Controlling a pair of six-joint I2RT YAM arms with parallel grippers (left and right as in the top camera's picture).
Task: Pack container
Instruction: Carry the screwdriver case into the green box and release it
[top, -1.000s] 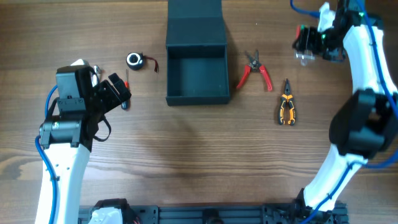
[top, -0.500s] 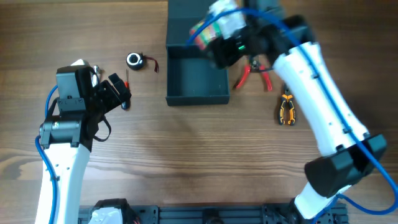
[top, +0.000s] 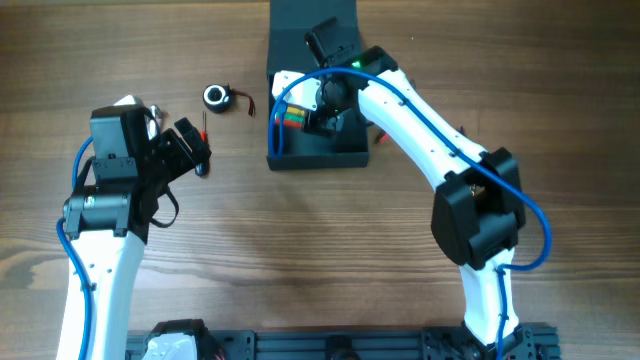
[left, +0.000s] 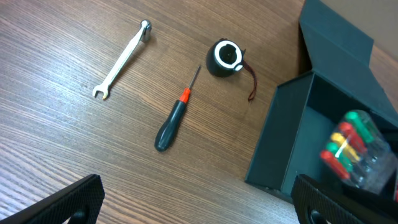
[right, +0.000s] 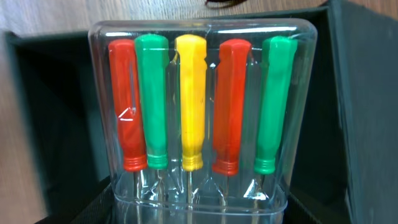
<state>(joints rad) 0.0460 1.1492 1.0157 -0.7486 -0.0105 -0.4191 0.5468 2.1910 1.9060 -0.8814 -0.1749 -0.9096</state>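
The robot will next use its right gripper to move the clear case outward toward the lid side of the container (top: 316, 158), and will then lower the case inside.
The dark teal-grey container (top: 316, 158) stands open at the back middle, its lid (top: 300, 20) folded back. My right gripper (top: 305, 112) is shut on a clear case of several coloured screwdrivers (top: 290, 115) and holds it inside the box's left half. In the right wrist view the case (right: 199, 106) fills the frame between my fingers (right: 199, 208), with the box walls (right: 367, 93) around it. My left gripper (top: 195, 145) is open and empty, left of the box. The left wrist view shows the box (left: 273, 149) and the case (left: 351, 149).
A black round device with a red cord (top: 216, 96) lies left of the box. A black-handled screwdriver (left: 174, 118) and a small wrench (left: 121, 59) lie near my left gripper (left: 199, 199). The pliers right of the box are mostly hidden under my right arm.
My right arm has swung from the far right back corner to the box, carrying the clear screwdriver case down into it. The left arm has not moved.
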